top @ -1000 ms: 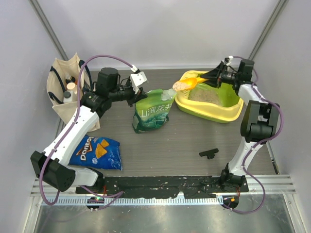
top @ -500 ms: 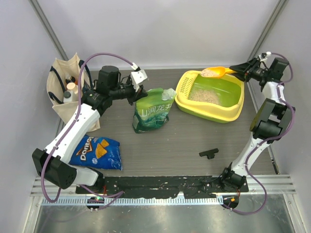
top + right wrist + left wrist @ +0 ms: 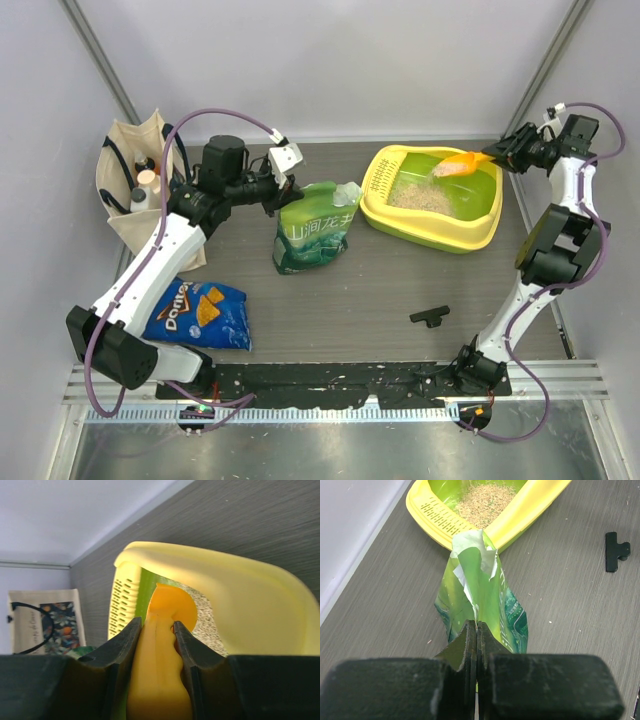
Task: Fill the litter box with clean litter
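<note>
The bare tabletop between the pouch and the clip is below and back from my right gripper, so next the gripper will move back and down and release the scoop (image 3: 458, 165) there.
The litter box (image 3: 470, 232), yellow rim and lime-green basin with a slotted grate at its left end, sits at the back right; it also shows in the left wrist view (image 3: 432, 517) and the right wrist view (image 3: 260, 610). Clean litter (image 3: 418, 197) lies as a beige patch in the basin (image 3: 485, 505). My right gripper (image 3: 505, 155) is shut on the handle of the orange scoop (image 3: 458, 165), whose bowl, holding litter, tilts over the basin (image 3: 167, 605). My left gripper (image 3: 283, 190) is shut on the top edge of the green printed pouch (image 3: 315, 232), holding it upright (image 3: 480, 600).
A blue Doritos bag (image 3: 197, 315) lies at the front left. A cloth tote bag (image 3: 135, 190) with bottles stands at the back left. A black clip (image 3: 429, 317) lies on the table in front of the litter box (image 3: 616, 551).
My right arm carried the scoop from beside the pouch's mouth rightward over the litter box, then lowered and tilted its bowl into the basin. The left arm and pouch stayed still.
</note>
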